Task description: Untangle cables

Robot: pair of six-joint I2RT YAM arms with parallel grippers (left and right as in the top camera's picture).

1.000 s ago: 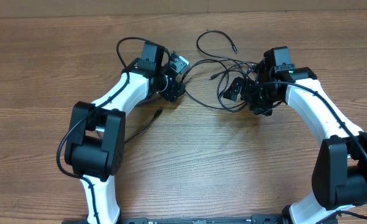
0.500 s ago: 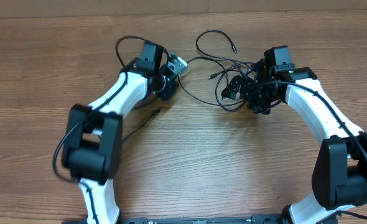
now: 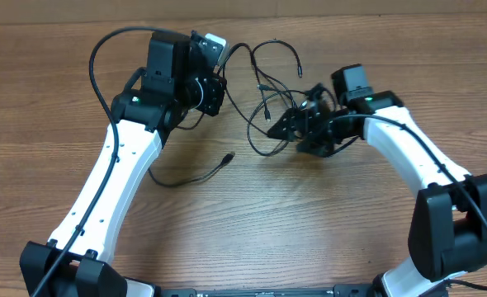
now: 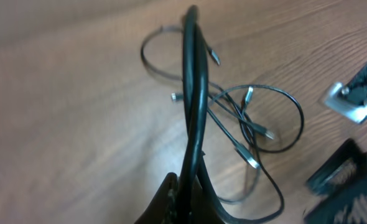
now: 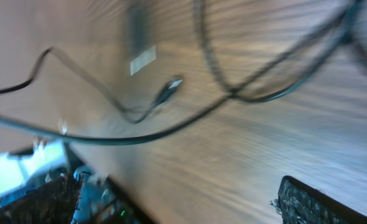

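Observation:
Next, my left gripper should draw away from the tangle [image 4: 252, 124] and down to release the strands, as bare tabletop lies below and to its left in the overhead view.
Several thin black cables [image 3: 264, 107] lie tangled on the wooden table between the arms. My left gripper [image 3: 217, 73] is raised at the back left and shut on a doubled black cable [image 4: 193, 106] that runs away from the jaws. Below it, the tangle [image 4: 252, 124] shows loops and silver-tipped plugs. One loose cable end [image 3: 227, 157] trails toward the left arm. My right gripper [image 3: 297, 117] stands open at the right edge of the tangle. In the blurred right wrist view, cables [image 5: 171, 127] cross ahead of its wide-apart fingers [image 5: 314, 199], with nothing between them.
The wooden table [image 3: 309, 223] extends toward the front. The left arm's own thick black cable [image 3: 103, 58] arcs out at the back left. The right arm's gripper [image 4: 351, 155] shows at the right of the left wrist view.
My left gripper has shut on a cable and swung up and back to the left, pulling the tangle leftward. The right gripper has shifted left, still open.

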